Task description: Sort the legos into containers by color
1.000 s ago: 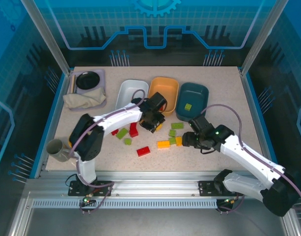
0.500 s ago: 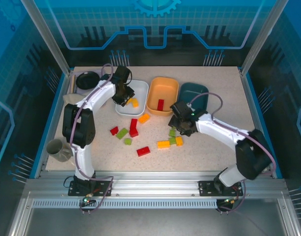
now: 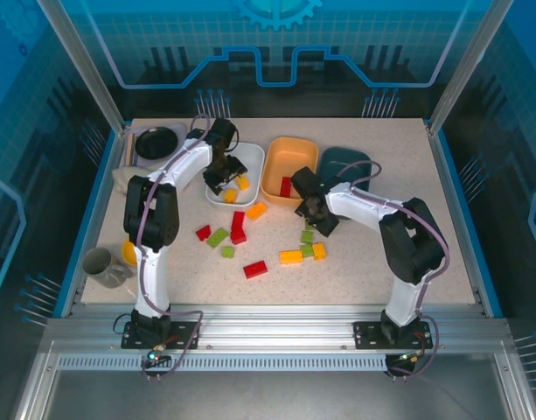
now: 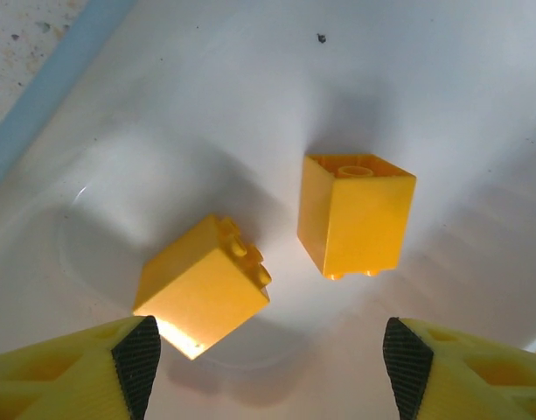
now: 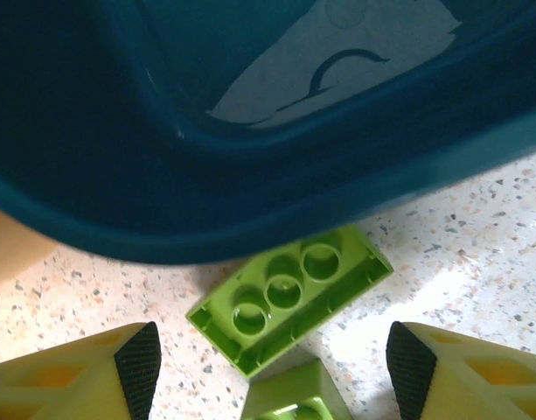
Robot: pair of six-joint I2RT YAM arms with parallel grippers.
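My right gripper should go down onto the oblong light green brick point(image 5: 285, 296) by the dark teal bin point(image 5: 250, 210), because its open fingers are still above that brick.
My left gripper point(image 4: 272, 376) hangs open inside the white bin point(image 3: 252, 157), just short of two yellow bricks point(image 4: 359, 214) point(image 4: 202, 284) lying on its floor. In the top view the left gripper point(image 3: 219, 179) is at the bin's left part. My right gripper point(image 5: 272, 381) is open, low over the table by the dark teal bin point(image 5: 250, 210); an upside-down oblong green brick point(image 5: 289, 297) lies against the bin's wall and a second green brick point(image 5: 294, 398) sits nearer. The orange bin point(image 3: 289, 153) holds a red brick point(image 3: 286, 186). Red, green and orange bricks point(image 3: 255, 269) are scattered on the table.
A black bowl on a lavender tray point(image 3: 156, 142) stands at the back left with a cloth point(image 3: 119, 179) beside it. A grey cup point(image 3: 101, 265) and a small yellow bowl point(image 3: 128, 254) sit at the table's left edge.
My left gripper went from the table's middle into the white bin, where two yellow bricks now lie. A red brick stayed in the orange bin. The right gripper shifted left toward the teal bin's front.
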